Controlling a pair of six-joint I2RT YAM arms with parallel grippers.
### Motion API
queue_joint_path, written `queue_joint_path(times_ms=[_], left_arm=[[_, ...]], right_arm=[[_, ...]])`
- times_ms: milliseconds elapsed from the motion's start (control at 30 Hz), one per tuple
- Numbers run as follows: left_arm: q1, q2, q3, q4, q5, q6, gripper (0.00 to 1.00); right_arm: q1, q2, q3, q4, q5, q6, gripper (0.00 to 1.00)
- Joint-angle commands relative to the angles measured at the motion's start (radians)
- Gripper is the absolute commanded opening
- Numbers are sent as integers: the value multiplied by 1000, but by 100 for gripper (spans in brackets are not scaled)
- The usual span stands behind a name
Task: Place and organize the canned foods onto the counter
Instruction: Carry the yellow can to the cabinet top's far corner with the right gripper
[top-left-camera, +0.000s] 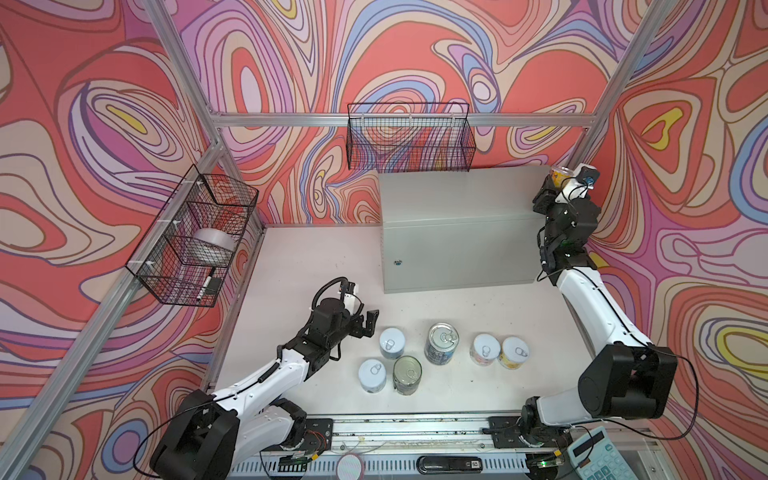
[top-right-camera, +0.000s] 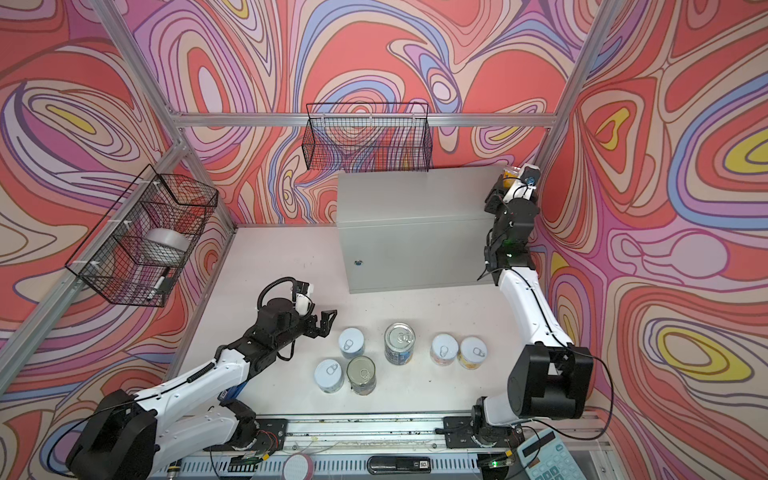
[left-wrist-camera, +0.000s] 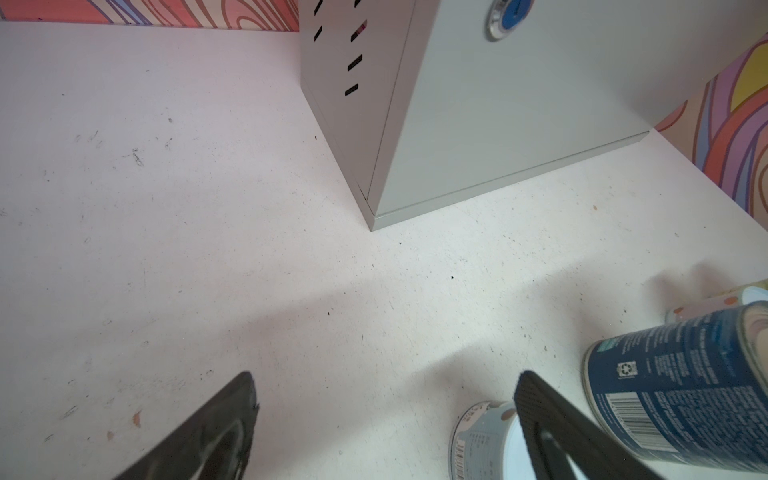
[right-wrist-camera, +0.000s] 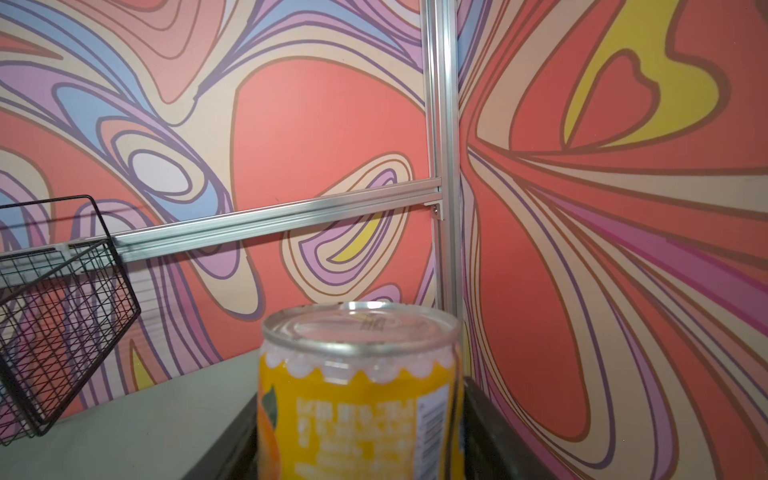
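Observation:
I will ease my right gripper outward toward the back wall, over the counter's back corner, and let go of the yellow can (top-left-camera: 560, 174), as the counter's grey top is otherwise empty.
Several canned foods stand on the pale table in both top views: two pale blue tins (top-left-camera: 392, 343) (top-left-camera: 372, 375), a dark tin (top-left-camera: 407, 375), a taller dark blue one (top-left-camera: 443, 344), a pink-white one (top-left-camera: 485, 350) and a yellow one (top-left-camera: 514, 352). My left gripper (top-left-camera: 368, 322) (left-wrist-camera: 386, 384) is open, just left of the nearest pale blue tin (left-wrist-camera: 486, 440). My right gripper (top-left-camera: 550, 187) (right-wrist-camera: 361, 432) is shut on a yellow can (top-left-camera: 560, 174) (right-wrist-camera: 357, 374), upright above the back right corner of the grey counter (top-left-camera: 453, 195) (top-right-camera: 415, 195). Whether the can touches the top is hidden.
A black wire basket (top-left-camera: 409, 139) hangs on the back wall just above the counter's rear edge. Another basket (top-left-camera: 195, 237) on the left wall holds a silver tape roll (top-left-camera: 214, 245). A calculator (top-left-camera: 594, 457) lies at the front right. An aluminium post (right-wrist-camera: 442, 166) stands in the corner behind the held can.

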Motion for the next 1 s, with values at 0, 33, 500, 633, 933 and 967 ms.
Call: queue_joint_path(times_ms=[0,33,500,633,933,967], left_arm=[[4,1,-10,25,8,2,100],[5,3,-10,25,8,2,100],[4,27,-7,28,12,1,100],[4,38,-3,22,11,3,100],[4,35,-4,16,-11,1,100],[4,35,-4,13,-14,1,100]], right_arm=[[-15,19,44,31,-21,27,48],[-17,25,44,30,-16,26,48],[-18,158,107,5,12,-34,48],[-18,184,103,14,24,-46,49],[-18,181,86,20,17,-59,63],[-18,179,83,23,18,-61,67]])
